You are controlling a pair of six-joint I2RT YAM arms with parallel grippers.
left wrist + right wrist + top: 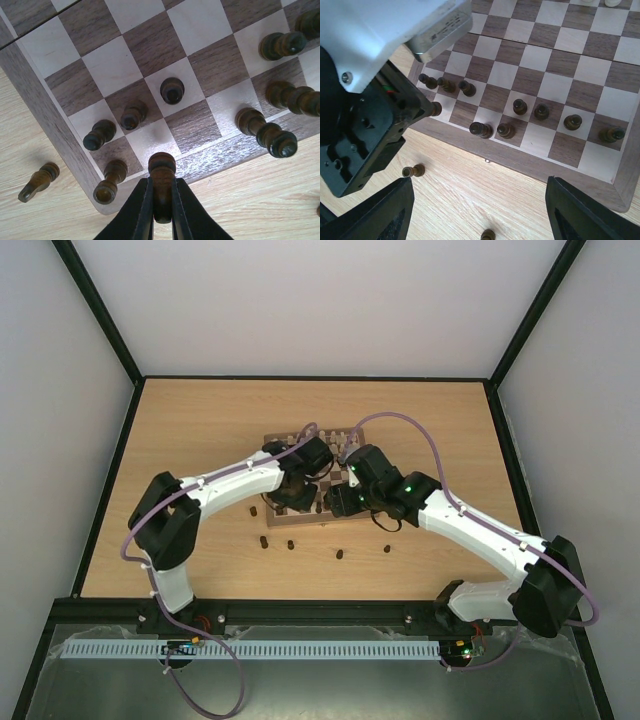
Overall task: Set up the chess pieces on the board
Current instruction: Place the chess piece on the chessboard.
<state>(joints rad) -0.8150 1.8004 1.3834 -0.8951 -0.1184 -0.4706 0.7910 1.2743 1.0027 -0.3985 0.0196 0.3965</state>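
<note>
My left gripper should next move down and let go of the dark brown chess piece (162, 166) on the light square (152, 139) beside the corner piece, because that empty square is below it.
The board (35, 82) lies mid-table, mostly under both wrists in the top view (283, 440). My left gripper (161, 184) is shut on a dark brown chess piece (162, 166), held upright just above the board's near border; in the top view this gripper (293, 496) is over the board's near-left part. Several dark pieces (172, 90) stand on the near two rows. My right gripper (482, 212) is open and empty above the board's near-right part (545, 170); it also shows in the top view (335, 502). More dark pieces (481, 129) stand there.
Loose dark pieces lie on the tabletop in front of the board (263, 541), (340, 555), (386, 549), one near the board's corner (37, 181) and two near my right gripper (413, 171), (487, 234). The left arm's wrist (375, 75) crowds the right wrist view.
</note>
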